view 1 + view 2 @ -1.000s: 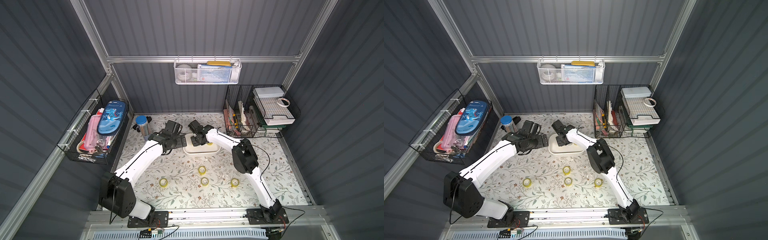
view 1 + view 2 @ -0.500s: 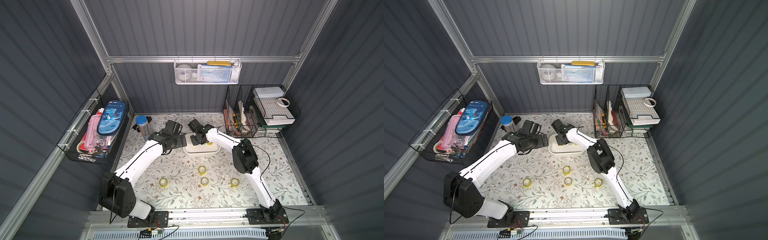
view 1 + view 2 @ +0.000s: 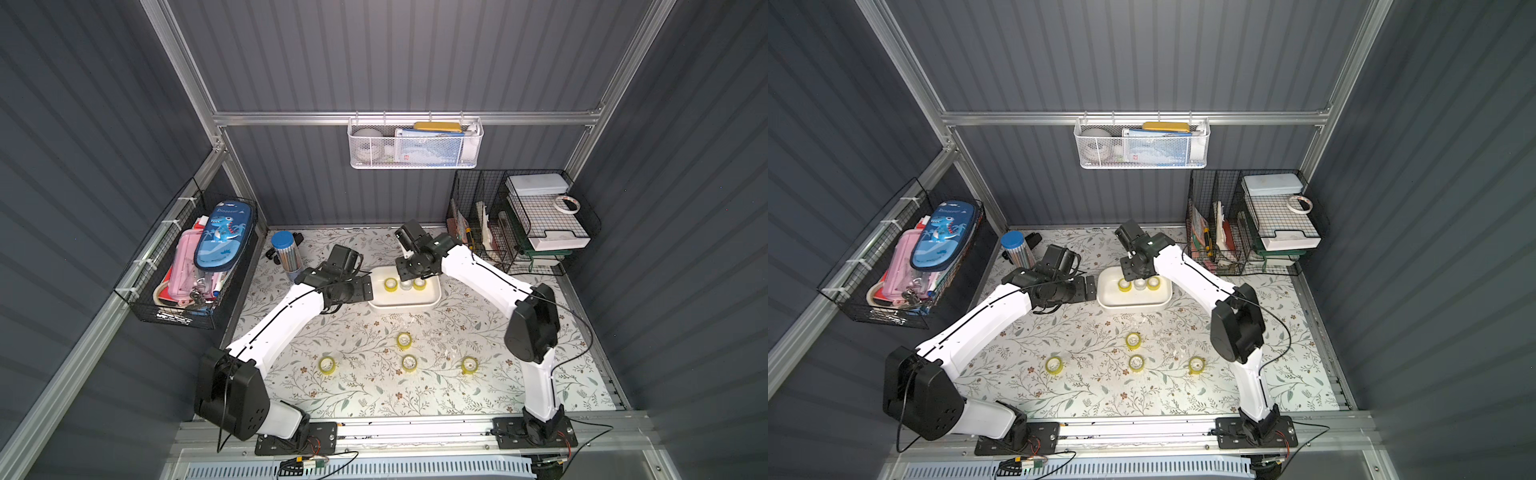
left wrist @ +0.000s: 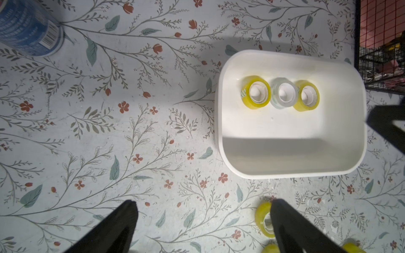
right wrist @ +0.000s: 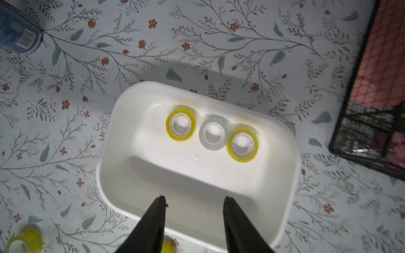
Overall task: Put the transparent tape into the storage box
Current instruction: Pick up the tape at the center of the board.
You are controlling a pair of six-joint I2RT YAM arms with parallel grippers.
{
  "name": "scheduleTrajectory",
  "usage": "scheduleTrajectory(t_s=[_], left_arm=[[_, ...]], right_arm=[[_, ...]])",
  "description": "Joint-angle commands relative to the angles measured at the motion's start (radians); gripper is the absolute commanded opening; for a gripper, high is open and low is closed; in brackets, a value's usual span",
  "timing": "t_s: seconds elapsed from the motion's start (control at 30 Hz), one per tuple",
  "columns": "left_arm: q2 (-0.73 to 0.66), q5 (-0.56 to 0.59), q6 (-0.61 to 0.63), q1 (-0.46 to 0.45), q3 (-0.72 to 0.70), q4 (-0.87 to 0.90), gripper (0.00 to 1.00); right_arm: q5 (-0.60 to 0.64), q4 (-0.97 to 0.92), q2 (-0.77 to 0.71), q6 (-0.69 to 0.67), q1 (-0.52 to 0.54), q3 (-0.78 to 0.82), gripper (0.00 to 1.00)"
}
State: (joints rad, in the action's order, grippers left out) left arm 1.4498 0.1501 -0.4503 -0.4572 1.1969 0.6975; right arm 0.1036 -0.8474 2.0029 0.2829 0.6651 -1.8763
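Observation:
The yellow roll nearest its arm's base (image 3: 469, 365) lies back from and below my right gripper, so next I will move that gripper back from the box (image 3: 405, 306) and down onto the roll.
The white storage box (image 3: 405, 306) (image 3: 1133, 306) stands at the table's far middle. Inside it three rolls of transparent tape lie in a row: yellow (image 5: 168, 131), colourless (image 5: 202, 141) and yellow (image 5: 230, 151). My right gripper (image 5: 195, 198) (image 3: 406, 273) hovers over the box, open with nothing between its fingers. My left gripper (image 4: 202, 203) (image 3: 366, 291) is wide open and empty just left of the box. One of its fingers partly hides a yellow roll (image 4: 262, 219) lying on the table. Several more yellow rolls, such as one (image 3: 404, 340) nearest the box, lie on the table's near half.
A blue pencil tube (image 3: 284, 249) stands at the far left. Black wire racks (image 3: 519, 224) with a white-rimmed tape ring (image 3: 567, 204) fill the far right corner. A wire basket (image 3: 187, 266) hangs on the left wall, a white perforated one (image 3: 415, 145) on the back wall.
My right gripper's jaws have parted over the storage box. The left arm has moved slightly, its gripper now a little nearer the front.

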Motion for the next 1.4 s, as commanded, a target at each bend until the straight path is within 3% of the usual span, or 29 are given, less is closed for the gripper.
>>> scheduleTrajectory(t_s=[0.0,0.3,0.47,0.87,1.37], left_arm=[[-0.034,-0.039,0.087,0.005,-0.02,0.018,0.99],[-0.008,-0.124,0.136,-0.04,-0.026,-0.011,0.99],[0.007,-0.137,0.112,-0.053,-0.028,-0.034,0.99],[0.037,-0.139,0.102,-0.08,-0.01,-0.049,0.99],[0.048,-0.147,0.119,-0.08,-0.004,-0.04,0.99]], right_arm=[[-0.058,-0.123,-0.084,0.068,-0.04,0.136,0.49],[-0.173,-0.177,-0.449,0.174,-0.107,0.697,0.48],[-0.194,-0.179,-0.585,0.239,-0.116,0.887,0.48],[-0.193,-0.099,-0.631,0.389,-0.121,1.022,0.48],[-0.141,0.034,-0.564,0.444,-0.12,1.124,0.45]])
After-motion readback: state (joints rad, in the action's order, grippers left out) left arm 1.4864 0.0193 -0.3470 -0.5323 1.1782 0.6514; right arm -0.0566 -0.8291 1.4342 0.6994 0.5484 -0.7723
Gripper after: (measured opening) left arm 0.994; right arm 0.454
